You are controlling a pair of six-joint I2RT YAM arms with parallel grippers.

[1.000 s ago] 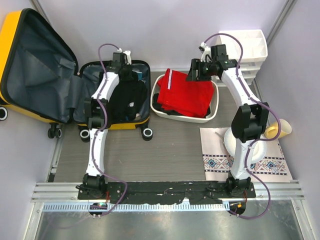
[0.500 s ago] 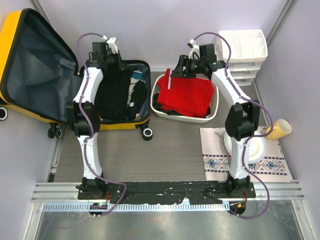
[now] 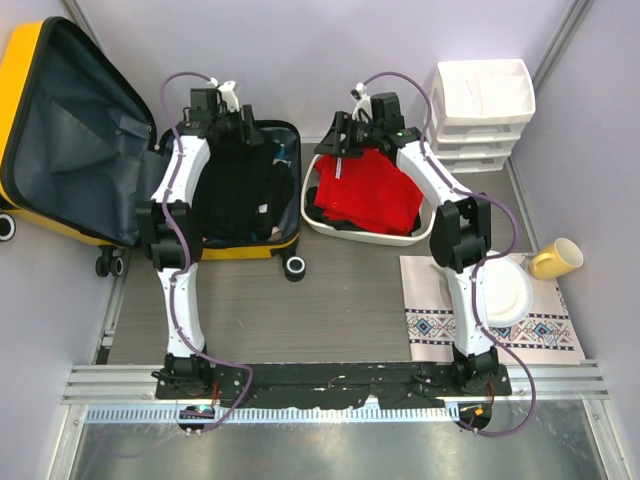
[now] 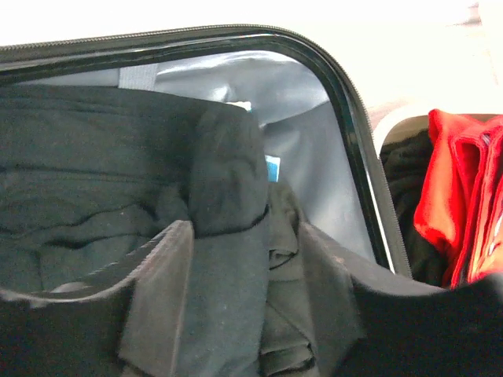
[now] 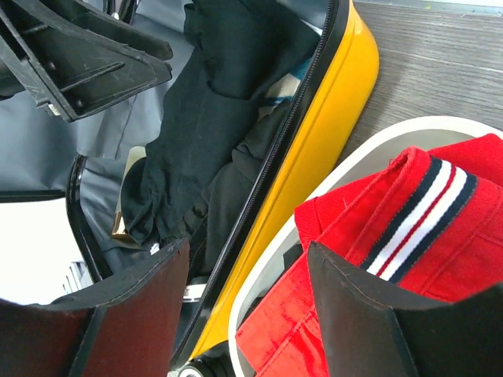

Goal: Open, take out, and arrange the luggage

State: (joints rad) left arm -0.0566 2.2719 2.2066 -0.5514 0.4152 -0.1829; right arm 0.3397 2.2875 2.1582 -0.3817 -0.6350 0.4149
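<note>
The fold of black cloth [image 3: 262, 154] lies below my open fingertips, so my left gripper shifts toward the white basin's side and lowers onto the fold next.
The yellow luggage [image 3: 20, 70] lies open, its grey-lined lid [image 3: 70, 130] leaning at the left and its base [image 3: 245, 250] holding black clothes [image 3: 235, 195]. My left gripper [image 3: 238, 133] is over the far end of the base. In the left wrist view it [image 4: 245, 232] is open, with a fold of black cloth [image 4: 228, 157] lying between its fingers. My right gripper [image 3: 338, 140] hovers over the far-left corner of the white basin [image 3: 425, 230], above the red garment [image 3: 375, 195]. In the right wrist view it [image 5: 247, 245] is open and holds nothing, beside the yellow shell [image 5: 314, 173].
A white drawer organizer [image 3: 485, 110] stands at the back right. A yellow mug [image 3: 556, 260] sits at the edge of a patterned mat, and a white bowl [image 3: 505, 290] sits on the mat [image 3: 540, 330]. Walls close in behind and on both sides.
The left jaws were shut on the black cloth and have opened; the cloth now lies stretched along the base. The right gripper has swung left across the basin toward the luggage.
</note>
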